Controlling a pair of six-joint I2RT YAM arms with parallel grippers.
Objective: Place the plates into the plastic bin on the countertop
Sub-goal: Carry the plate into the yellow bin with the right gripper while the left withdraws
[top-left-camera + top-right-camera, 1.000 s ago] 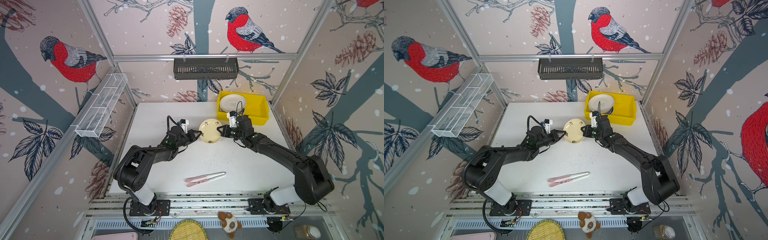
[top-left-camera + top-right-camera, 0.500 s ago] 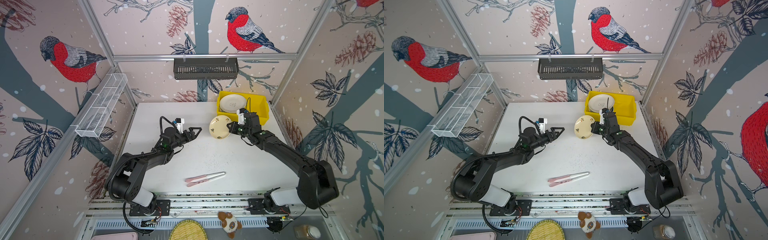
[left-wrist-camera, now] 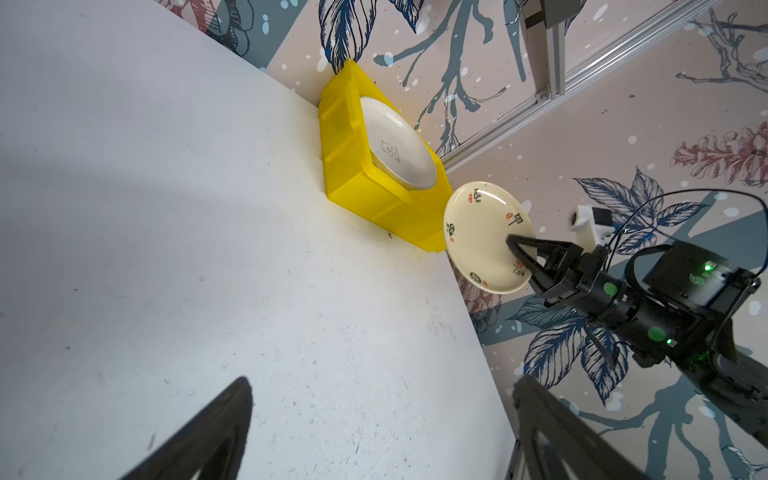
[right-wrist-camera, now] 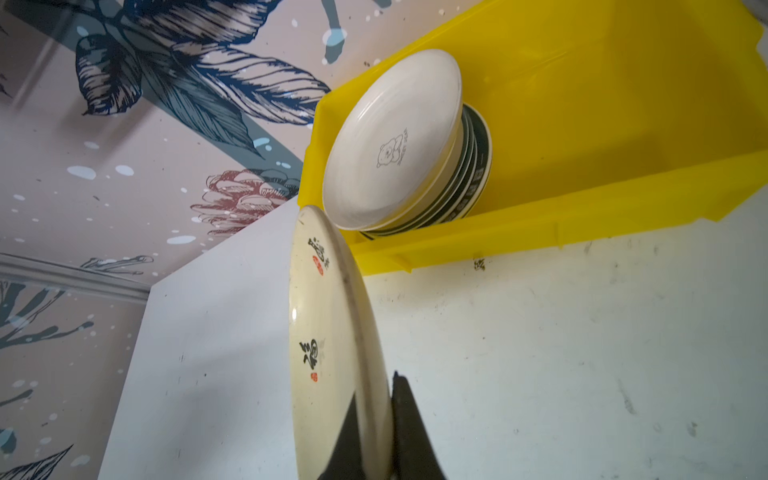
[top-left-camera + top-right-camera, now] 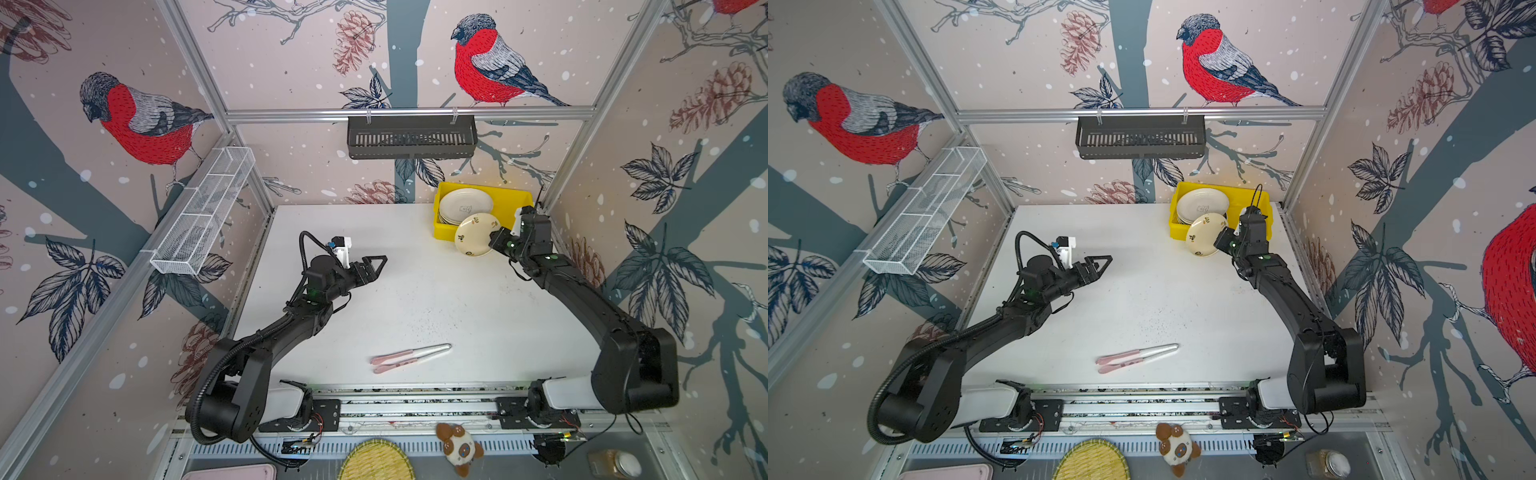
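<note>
The robot's right gripper should move outward over the bin's near side and let go of the cream plate onto the white bear plate [image 4: 393, 137], because the bear plate's top lies uncovered.
A cream plate [image 5: 477, 235] with dark and red marks hangs tilted just in front of the yellow plastic bin [image 5: 511, 197], above the countertop [image 5: 415, 299]. My right gripper [image 5: 496, 241] is shut on its rim; in the right wrist view the fingers pinch the plate [image 4: 328, 332] edge-on. A stack of plates [image 5: 465, 204] sits in the bin's left half, topped by a white one with a bear drawing [image 4: 390, 141]. My left gripper [image 5: 380, 262] hovers open and empty over the middle left of the countertop, well away from the plate [image 3: 486, 237].
A pair of pink-tipped tongs lies near the front edge. A black slotted basket [image 5: 411, 137] hangs on the back rail and a white wire shelf [image 5: 203, 212] on the left wall. A woven yellow mat [image 5: 374, 461] and a plush toy [image 5: 459, 449] lie below the front rail.
My left gripper let go of the cream plate, opened wide and drew back to the left. The right gripper carried the plate from the middle toward the bin.
</note>
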